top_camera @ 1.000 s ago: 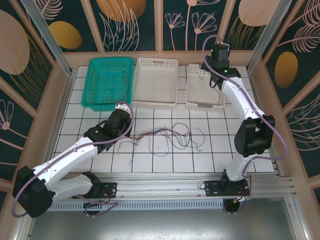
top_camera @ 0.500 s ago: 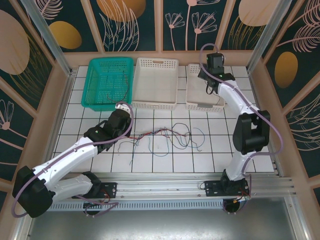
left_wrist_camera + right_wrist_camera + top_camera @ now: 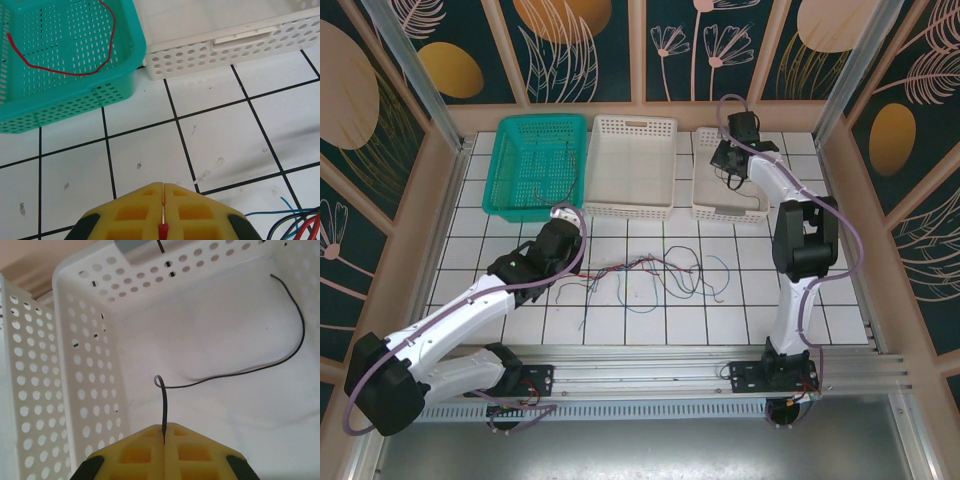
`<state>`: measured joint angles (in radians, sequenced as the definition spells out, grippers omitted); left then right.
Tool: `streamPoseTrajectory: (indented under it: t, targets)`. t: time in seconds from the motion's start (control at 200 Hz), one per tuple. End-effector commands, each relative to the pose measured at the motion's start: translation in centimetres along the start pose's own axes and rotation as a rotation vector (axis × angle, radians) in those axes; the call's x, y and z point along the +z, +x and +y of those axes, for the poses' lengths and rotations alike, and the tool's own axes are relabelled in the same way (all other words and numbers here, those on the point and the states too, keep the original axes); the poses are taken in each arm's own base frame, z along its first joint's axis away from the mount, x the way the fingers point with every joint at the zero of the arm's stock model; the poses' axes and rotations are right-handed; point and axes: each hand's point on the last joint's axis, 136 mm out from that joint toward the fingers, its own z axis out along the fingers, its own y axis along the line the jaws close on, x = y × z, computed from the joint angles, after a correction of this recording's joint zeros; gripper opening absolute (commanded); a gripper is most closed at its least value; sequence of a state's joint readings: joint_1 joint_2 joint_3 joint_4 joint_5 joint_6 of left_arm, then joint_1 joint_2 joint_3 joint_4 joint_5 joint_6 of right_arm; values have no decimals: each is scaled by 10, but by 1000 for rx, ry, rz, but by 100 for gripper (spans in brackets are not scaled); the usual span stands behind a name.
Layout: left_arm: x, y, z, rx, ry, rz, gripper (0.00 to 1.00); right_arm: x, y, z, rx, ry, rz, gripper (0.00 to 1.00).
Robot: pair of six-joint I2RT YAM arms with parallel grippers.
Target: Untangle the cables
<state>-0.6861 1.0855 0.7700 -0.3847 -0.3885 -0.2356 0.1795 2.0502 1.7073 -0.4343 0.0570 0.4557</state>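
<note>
I will keep my right gripper over the white basket's bottom next and open its fingers to release the black cable, as it already curls across that bottom.
A tangle of thin red, blue, black and grey cables lies on the white tiles mid-table, and its edge shows low right in the left wrist view. My left gripper sits left of the tangle, shut on the end of a red cable. Another red cable lies inside the teal basket. My right gripper hangs inside the right white basket, shut on a black cable that curls across the basket floor.
A white perforated basket stands between the teal one and the right white one along the back. Its wall is close ahead of my left gripper. Wooden walls and metal posts ring the table.
My right arm has lowered its gripper into the right white basket. The left arm and the tangle have stayed still.
</note>
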Motion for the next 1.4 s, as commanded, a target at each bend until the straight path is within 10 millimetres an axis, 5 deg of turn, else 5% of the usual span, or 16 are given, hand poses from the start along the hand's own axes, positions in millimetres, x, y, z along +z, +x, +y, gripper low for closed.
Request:
streamPoseTrajectory:
  t: [0.0,0.315,0.495,1.396]
  targets:
    - [-2,-4,0,-3,14,-24,0,7,4,-3,28,-7,42,0]
    - [-1,-3,0,-1,12,-20,0,9,3,-14,29,16,53,0]
    - [-1,-2,-1,1,17,-18,0,6,2,-17,23,28,51,10]
    - [0,-1,-2,3,22,-12,0,-52,-29,-12,7,15,-68,37]
